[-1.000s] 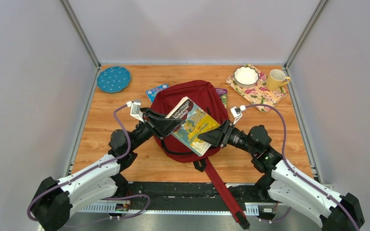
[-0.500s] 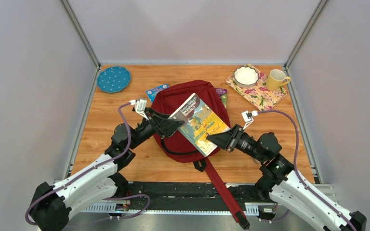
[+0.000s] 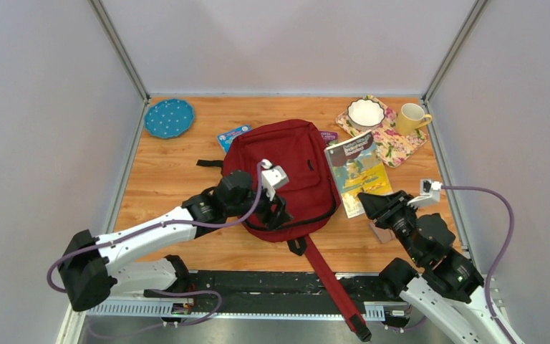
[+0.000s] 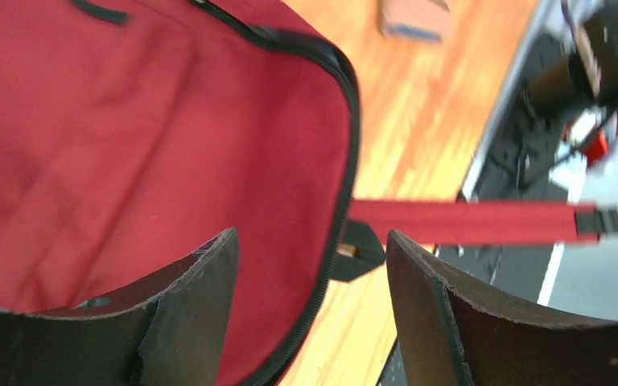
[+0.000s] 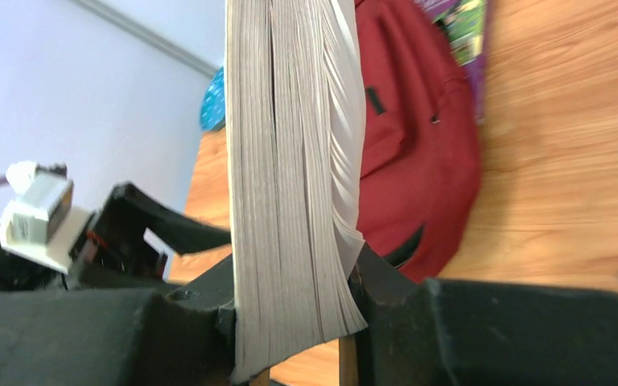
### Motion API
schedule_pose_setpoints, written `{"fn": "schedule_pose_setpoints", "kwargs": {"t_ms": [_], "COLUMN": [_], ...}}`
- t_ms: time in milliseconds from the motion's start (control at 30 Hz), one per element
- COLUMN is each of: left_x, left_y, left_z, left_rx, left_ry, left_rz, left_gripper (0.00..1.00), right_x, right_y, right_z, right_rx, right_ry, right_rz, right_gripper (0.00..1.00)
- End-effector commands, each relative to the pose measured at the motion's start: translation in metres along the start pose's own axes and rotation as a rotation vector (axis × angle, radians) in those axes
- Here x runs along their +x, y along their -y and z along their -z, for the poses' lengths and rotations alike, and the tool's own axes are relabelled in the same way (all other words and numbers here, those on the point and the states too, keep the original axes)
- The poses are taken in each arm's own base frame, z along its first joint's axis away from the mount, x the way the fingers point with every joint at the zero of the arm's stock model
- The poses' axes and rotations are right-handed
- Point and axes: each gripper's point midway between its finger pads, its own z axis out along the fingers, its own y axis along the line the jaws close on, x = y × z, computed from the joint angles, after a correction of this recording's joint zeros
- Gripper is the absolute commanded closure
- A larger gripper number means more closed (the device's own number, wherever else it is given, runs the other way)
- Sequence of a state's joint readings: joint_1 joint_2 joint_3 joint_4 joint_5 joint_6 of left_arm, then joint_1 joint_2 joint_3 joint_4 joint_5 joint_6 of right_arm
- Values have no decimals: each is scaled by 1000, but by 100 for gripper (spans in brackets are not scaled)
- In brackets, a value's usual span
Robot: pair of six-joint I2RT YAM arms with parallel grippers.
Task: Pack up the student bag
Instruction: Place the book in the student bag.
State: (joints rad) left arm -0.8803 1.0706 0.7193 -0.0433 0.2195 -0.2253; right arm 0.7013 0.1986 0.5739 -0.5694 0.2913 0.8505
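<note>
My left gripper lowers its open fingers astride the zippered edge of the bag's front panel (image 3: 291,225) (image 4: 323,273) next and closes, since the edge lies below, lined up between them.
The student bag (image 3: 286,161), dark red with black zippers, lies flat mid-table, its strap (image 3: 333,287) trailing toward the near edge. My left gripper (image 3: 275,213) hovers open over the bag's near edge; in the left wrist view the zipper rim (image 4: 346,153) runs between its fingers (image 4: 197,293), which hold nothing. My right gripper (image 3: 367,201) is shut on a colourful paperback book (image 3: 358,168), held right of the bag. The right wrist view shows the book's page edge (image 5: 290,161) clamped between the jaws, with the bag (image 5: 418,153) behind.
A blue plate (image 3: 169,118) sits back left. A blue booklet (image 3: 233,135) and a purple one (image 3: 328,135) peek from under the bag. A white bowl (image 3: 366,112) rests on a floral mat (image 3: 390,143), with a yellow mug (image 3: 412,117) beside them. A small brown block (image 3: 381,233) lies near my right arm.
Both grippers had the book over the bag. The left let go, opened and swung to the bag's near edge. The right closed on the book and carried it off to the right.
</note>
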Motion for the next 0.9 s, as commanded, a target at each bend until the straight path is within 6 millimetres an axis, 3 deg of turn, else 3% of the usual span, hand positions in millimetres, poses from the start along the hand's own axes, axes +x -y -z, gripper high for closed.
{"fn": "schedule_pose_setpoints", "kwargs": {"t_ms": [0,233,400,567,833,867], "left_x": [15,26,40,54,57,57], "left_y": [26,44,46,41,32,31], "left_z": [-8,-25,-39,-48,-56,-56], "left_rx": [164,286,299,270,226,222], "left_ry": [-103,-186,-263,-303,-297,-295], "left_rz": [-204,-170,-138,-123,-121,-122], "left_gripper": [25,26,37,42,50,54], "right_x": [-59,-53,-47,-44,-40,-39], "right_y": [-4,-2,-3,-5,-6,-7], "right_z": [25,27,24,21,18,18], "right_rx": [53,57,48,38,31,29], "right_ry": [207,177,160,144,127,125], "right_rz": [9,-16,-32,-35,-35,-37], "right_gripper": [100,100,100,100,100,100]}}
